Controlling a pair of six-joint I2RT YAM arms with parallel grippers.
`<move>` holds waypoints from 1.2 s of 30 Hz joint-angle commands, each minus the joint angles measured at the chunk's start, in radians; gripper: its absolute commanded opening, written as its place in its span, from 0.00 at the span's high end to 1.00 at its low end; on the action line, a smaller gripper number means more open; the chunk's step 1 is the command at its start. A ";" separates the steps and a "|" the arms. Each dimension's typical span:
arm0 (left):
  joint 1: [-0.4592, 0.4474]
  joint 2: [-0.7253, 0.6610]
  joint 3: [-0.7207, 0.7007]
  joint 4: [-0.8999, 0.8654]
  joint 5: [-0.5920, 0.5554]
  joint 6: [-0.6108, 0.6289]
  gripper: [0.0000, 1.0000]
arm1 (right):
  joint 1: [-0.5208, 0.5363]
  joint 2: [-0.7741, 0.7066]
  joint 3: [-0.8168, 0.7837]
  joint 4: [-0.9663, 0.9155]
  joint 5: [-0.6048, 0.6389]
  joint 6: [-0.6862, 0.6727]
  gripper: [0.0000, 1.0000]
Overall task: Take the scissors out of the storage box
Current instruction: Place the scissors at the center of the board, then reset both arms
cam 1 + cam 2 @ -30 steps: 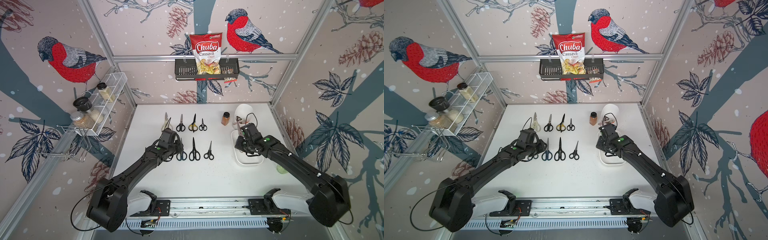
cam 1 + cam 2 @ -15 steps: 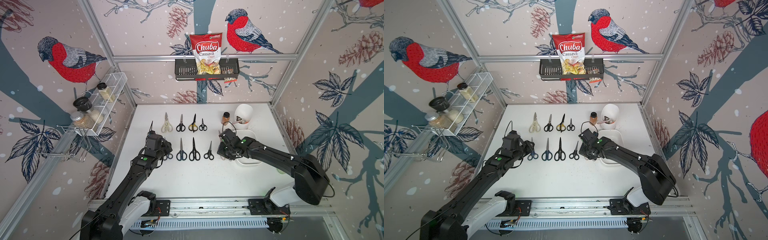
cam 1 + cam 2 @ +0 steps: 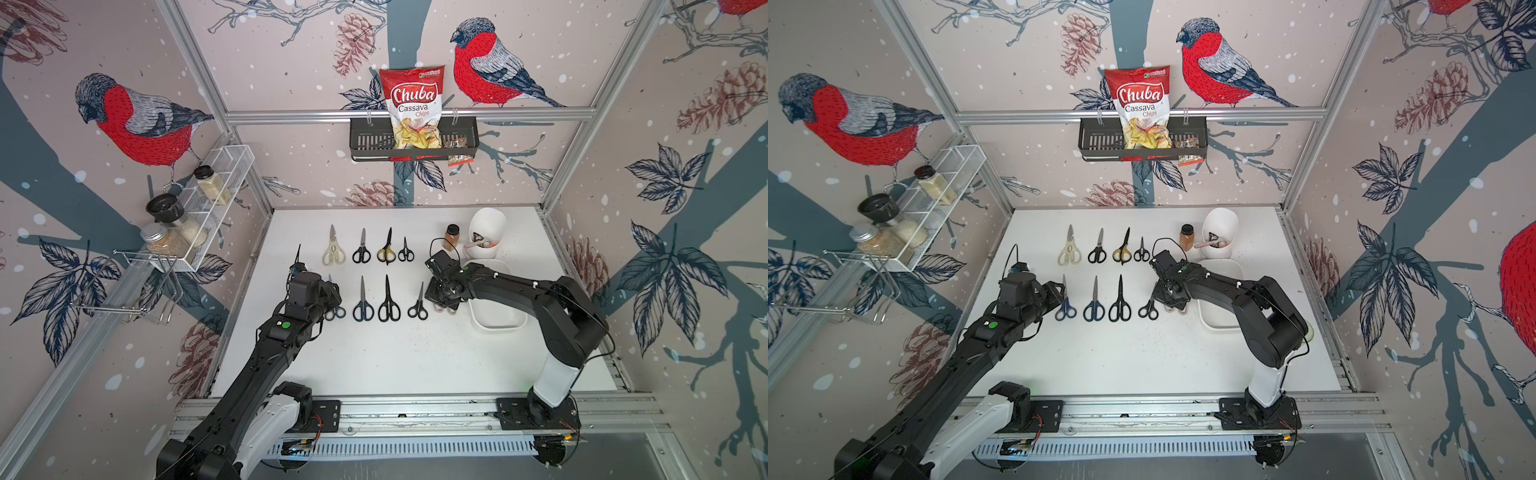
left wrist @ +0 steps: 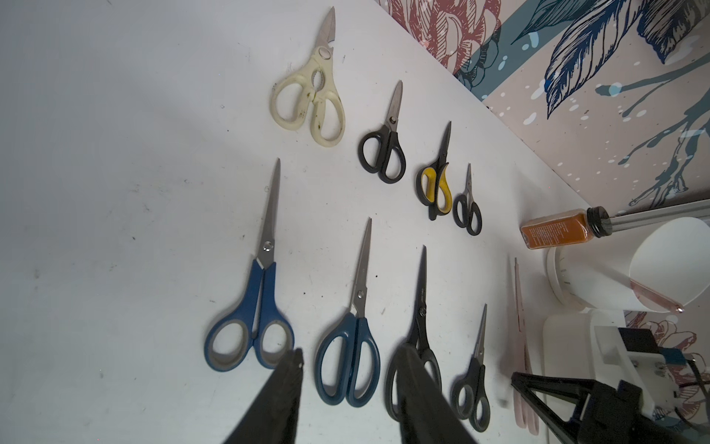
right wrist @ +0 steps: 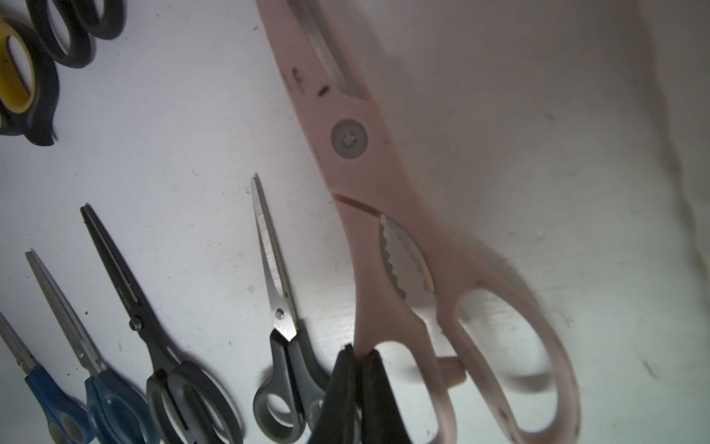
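Note:
The bare part of the table beside the storage box is directly below, so next I will lower the pinkish-beige scissors (image 5: 384, 192) in my right gripper a little and let go of them on the table.
Eight scissors lie in two rows on the white table: cream (image 3: 333, 251), black (image 3: 361, 251), black-and-yellow (image 3: 386, 251) and small black (image 3: 406, 251) behind; blue (image 4: 253, 307), dark blue (image 3: 363, 303), black (image 3: 389, 303) and small black (image 3: 418, 305) in front. My left gripper (image 4: 351, 351) hovers open over the front row's left handles, holding nothing. My right gripper (image 5: 361, 351) is shut on a handle loop of the pinkish-beige scissors (image 5: 384, 192), between the front row and the storage box (image 3: 496, 328). I cannot tell whether that pair touches the table.
A brown spice bottle (image 3: 451, 237) and a tall white cup (image 3: 488, 226) stand behind the box. A wire rack with jars (image 3: 199, 208) hangs on the left wall. A black basket with a chips bag (image 3: 413, 108) hangs on the back wall.
My right gripper has carried the pinkish-beige scissors left from over the storage box to beside the front row. My left gripper has drawn back to the left and its jaws have widened.

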 commanded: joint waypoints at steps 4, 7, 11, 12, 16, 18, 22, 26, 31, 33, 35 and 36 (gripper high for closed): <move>0.005 -0.038 -0.027 -0.012 -0.047 -0.007 0.43 | -0.005 0.053 0.033 -0.019 0.041 -0.010 0.98; 0.005 -0.046 -0.034 -0.009 -0.046 0.000 0.40 | -0.005 0.073 0.043 -0.018 0.040 -0.011 0.92; 0.005 -0.032 -0.033 -0.006 -0.046 0.022 0.38 | -0.006 0.084 0.053 -0.018 0.039 -0.020 0.82; 0.006 -0.027 -0.031 -0.005 -0.049 0.030 0.37 | -0.006 0.083 0.055 -0.017 0.039 -0.024 0.78; 0.008 -0.015 -0.029 0.008 -0.051 0.059 0.34 | -0.006 0.066 0.072 -0.029 0.057 -0.037 0.63; 0.011 -0.012 -0.027 0.018 -0.055 0.077 0.33 | -0.006 0.048 0.080 -0.037 0.066 -0.048 0.62; 0.017 0.016 -0.023 0.067 -0.090 0.139 0.21 | 0.004 -0.035 0.086 -0.023 0.093 -0.113 0.61; 0.029 0.077 -0.021 0.174 -0.132 0.299 0.20 | 0.010 -0.141 0.079 -0.013 0.215 -0.298 0.58; 0.079 0.151 -0.077 0.440 -0.160 0.488 0.18 | -0.065 -0.330 -0.085 0.219 0.312 -0.616 0.58; 0.137 0.192 -0.112 0.554 -0.116 0.508 0.17 | -0.126 -0.431 -0.214 0.397 0.326 -0.710 0.58; 0.198 0.240 -0.135 0.648 -0.061 0.528 0.17 | -0.201 -0.526 -0.348 0.565 0.329 -0.806 0.57; 0.214 0.264 -0.141 0.684 -0.044 0.545 0.17 | -0.240 -0.557 -0.396 0.617 0.339 -0.833 0.57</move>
